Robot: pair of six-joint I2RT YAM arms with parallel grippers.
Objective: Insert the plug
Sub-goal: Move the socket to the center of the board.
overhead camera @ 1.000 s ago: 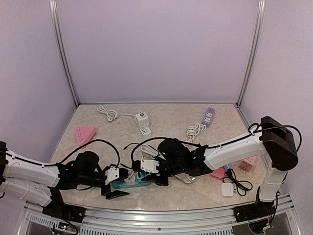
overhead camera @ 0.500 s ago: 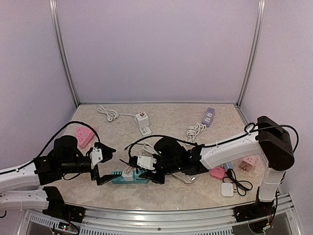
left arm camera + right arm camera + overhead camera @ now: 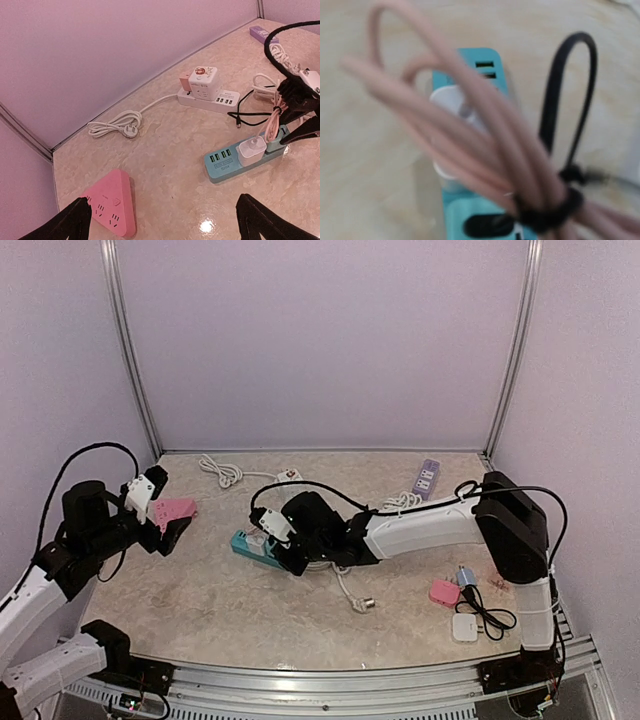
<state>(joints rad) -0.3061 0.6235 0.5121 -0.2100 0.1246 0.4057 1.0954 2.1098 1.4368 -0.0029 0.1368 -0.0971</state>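
The white plug is seated, so the right gripper will next move the teal power strip's end outward toward the white strip, and then it will open.
A white plug [image 3: 251, 150] stands seated in the teal power strip [image 3: 227, 162], with a bundled pink cable [image 3: 272, 122] hanging over it. In the top view the strip [image 3: 245, 542] lies left of centre. My right gripper [image 3: 278, 543] reaches across to it, and its black fingers [image 3: 305, 132] flank the strip's right end, shut on it. The right wrist view is blurred: pink cable [image 3: 470, 135] up close, the plug [image 3: 442, 97] and strip [image 3: 490, 57] behind it, no fingers showing. My left gripper [image 3: 167, 222] hangs wide open and holds nothing, raised at the far left [image 3: 168, 508].
A pink triangular power strip [image 3: 112, 202] lies below my left gripper. At the back are a white strip with a cube adapter [image 3: 202, 87], a coiled white cord [image 3: 117, 125] and a purple strip [image 3: 428, 478]. A pink charger [image 3: 445, 592] and a white one [image 3: 465, 627] sit front right.
My left gripper opened fully, let go near the strip, and swung up and back to the far left. My right gripper dragged the teal strip with the plug away from the front edge.
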